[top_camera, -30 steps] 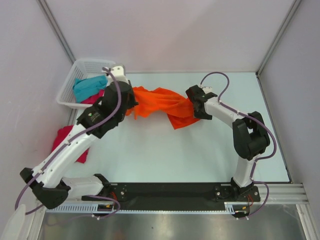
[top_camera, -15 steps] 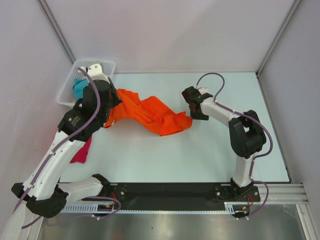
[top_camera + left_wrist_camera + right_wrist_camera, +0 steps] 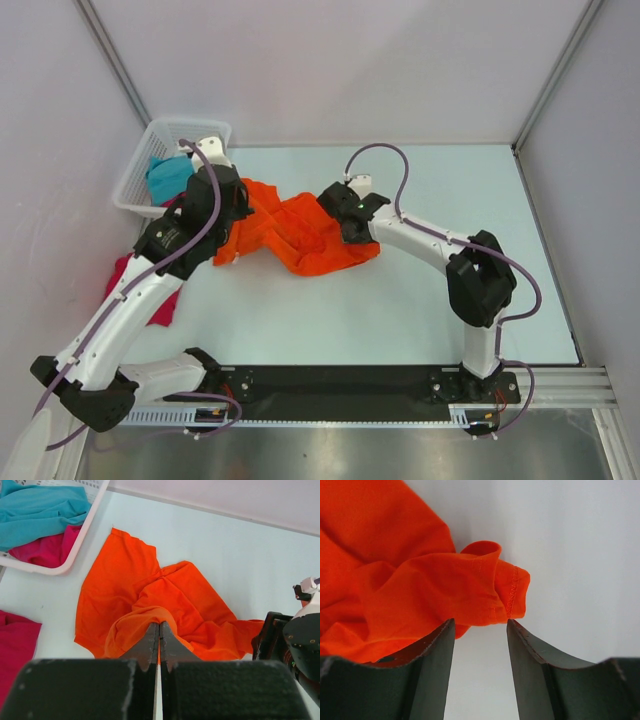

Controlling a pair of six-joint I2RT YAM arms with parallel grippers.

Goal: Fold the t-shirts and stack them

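My right gripper moves down and outward onto the orange t-shirt's rolled, hemmed edge next, since its fingers stop just short.
The bright orange t-shirt (image 3: 300, 238) lies crumpled on the table between the arms. My left gripper (image 3: 243, 208) is shut on a raised fold of it (image 3: 159, 625) near its left side. My right gripper (image 3: 335, 208) is open and low over the shirt's far right part. Its fingertips (image 3: 480, 622) straddle bare table just short of a rolled, hemmed edge (image 3: 512, 595). A teal t-shirt (image 3: 168, 175) lies in the basket on a crimson one (image 3: 45, 550). A second crimson t-shirt (image 3: 150, 300) lies on the table at the left, partly hidden by my left arm.
The white lattice basket (image 3: 135, 185) stands at the far left corner against the wall. Walls close in the left, back and right sides. The right arm's wrist shows in the left wrist view (image 3: 295, 640), close to the orange cloth.
My right gripper has moved left from beside the shirt's right end to over it. The orange shirt has been drawn left and bunched up. My left arm has shifted slightly.
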